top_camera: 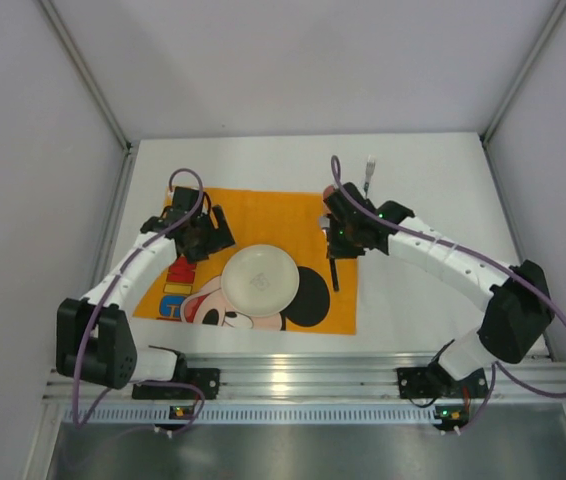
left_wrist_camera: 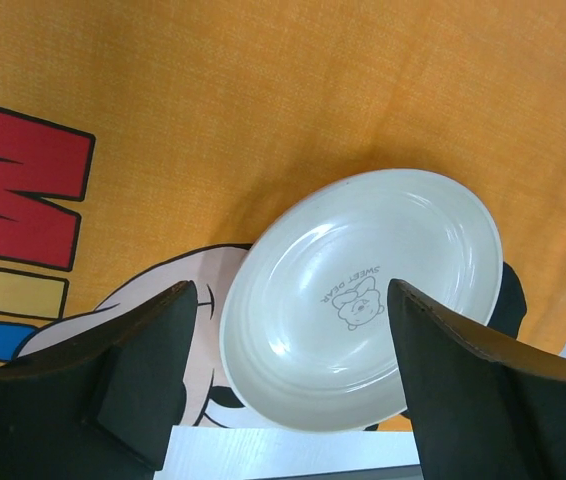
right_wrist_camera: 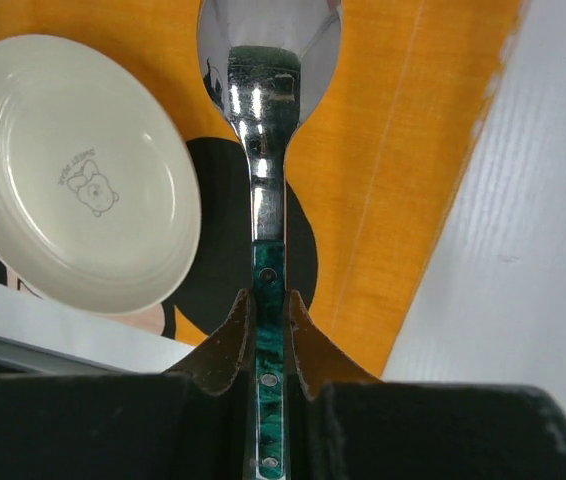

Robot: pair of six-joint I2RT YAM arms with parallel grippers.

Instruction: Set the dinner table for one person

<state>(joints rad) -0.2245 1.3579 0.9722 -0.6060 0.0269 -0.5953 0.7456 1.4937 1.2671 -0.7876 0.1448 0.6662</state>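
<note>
My right gripper will next lower the green-handled spoon back and toward the plate, onto the black round patch, because the mat is free there.
A white plate with a small bear print lies in the middle of the orange cartoon-mouse placemat on the white dinner table. My left gripper hovers over the mat's far left part, open and empty; in the left wrist view the plate shows beyond its spread fingers. My right gripper is shut on the green handle of a steel spoon. It holds the spoon over the mat's right edge, to the right of the plate.
A silvery utensil lies on the table behind the right gripper, past the mat's far right corner. A ribbed aluminium rail runs along the near edge. Grey walls close the table on three sides.
</note>
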